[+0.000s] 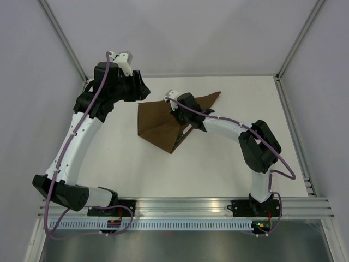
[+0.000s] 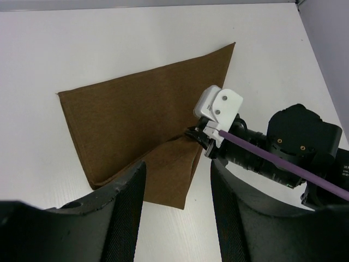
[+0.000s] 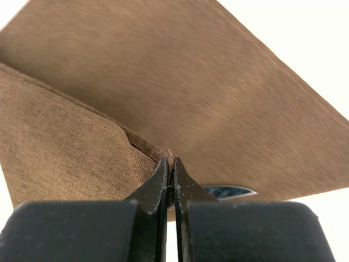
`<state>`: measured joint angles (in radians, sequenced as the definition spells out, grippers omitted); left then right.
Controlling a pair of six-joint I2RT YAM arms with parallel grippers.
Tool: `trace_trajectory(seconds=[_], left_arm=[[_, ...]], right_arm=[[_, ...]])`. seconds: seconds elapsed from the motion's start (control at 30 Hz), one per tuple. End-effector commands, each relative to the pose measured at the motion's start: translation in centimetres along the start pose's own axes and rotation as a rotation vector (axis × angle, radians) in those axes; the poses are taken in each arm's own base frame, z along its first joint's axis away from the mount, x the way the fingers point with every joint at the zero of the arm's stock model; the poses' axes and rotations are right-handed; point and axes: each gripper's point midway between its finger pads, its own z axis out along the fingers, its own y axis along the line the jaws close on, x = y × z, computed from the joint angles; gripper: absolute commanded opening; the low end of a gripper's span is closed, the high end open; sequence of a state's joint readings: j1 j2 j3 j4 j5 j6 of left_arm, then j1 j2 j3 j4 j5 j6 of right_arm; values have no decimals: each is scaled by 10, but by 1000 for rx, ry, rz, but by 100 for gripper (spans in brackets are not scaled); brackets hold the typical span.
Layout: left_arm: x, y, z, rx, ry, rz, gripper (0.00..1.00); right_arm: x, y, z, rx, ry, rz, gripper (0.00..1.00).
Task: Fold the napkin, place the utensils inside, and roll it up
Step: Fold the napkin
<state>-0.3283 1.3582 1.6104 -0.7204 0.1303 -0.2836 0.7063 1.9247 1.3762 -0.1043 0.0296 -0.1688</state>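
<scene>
My right gripper goes down and to the right in the top view, over the silvery blade (image 1: pixel 187 129) (image 3: pixel 230 191), and releases next. The pinched napkin edge still hangs raised.
The dark brown napkin (image 1: pixel 155 123) lies on the white table, with one part lifted and folded over. It also shows in the left wrist view (image 2: pixel 131 114) and fills the right wrist view (image 3: pixel 218 98). My right gripper (image 1: pixel 179 117) is shut on a pinched edge of the napkin (image 3: pixel 170 164) and holds it above the table. A silvery blade tip of a utensil (image 3: pixel 229 191) shows under the cloth edge; the rest of it is hidden. My left gripper (image 1: pixel 139 90) is open and empty (image 2: pixel 177 180), hovering at the napkin's far left side.
The white table (image 1: pixel 218 164) is bounded by grey walls at the back and sides. A metal rail (image 1: pixel 185 204) runs along the near edge by the arm bases. The right arm (image 2: pixel 294 147) reaches across the napkin's right side.
</scene>
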Motion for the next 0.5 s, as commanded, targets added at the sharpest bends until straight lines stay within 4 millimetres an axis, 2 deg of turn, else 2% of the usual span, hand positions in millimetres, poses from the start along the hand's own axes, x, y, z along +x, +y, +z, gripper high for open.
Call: trace_trajectory(seconds=[0.0,0.17,0.37,0.47], left_arm=[[-3,-11,7,55,-13,-82,56],[13,-16,23,100,19,-96,56],[51,-24,50,124,109,-106,56],[63,-28,61,135,133,-113,56]], right_arm=[[-15,-15,-14,23,-59,12,0],[-1,-32,-12,50,-39,25,0],[14,-36,-10,62,-15,27,0],[20,-37,-8,60,-4,30,0]])
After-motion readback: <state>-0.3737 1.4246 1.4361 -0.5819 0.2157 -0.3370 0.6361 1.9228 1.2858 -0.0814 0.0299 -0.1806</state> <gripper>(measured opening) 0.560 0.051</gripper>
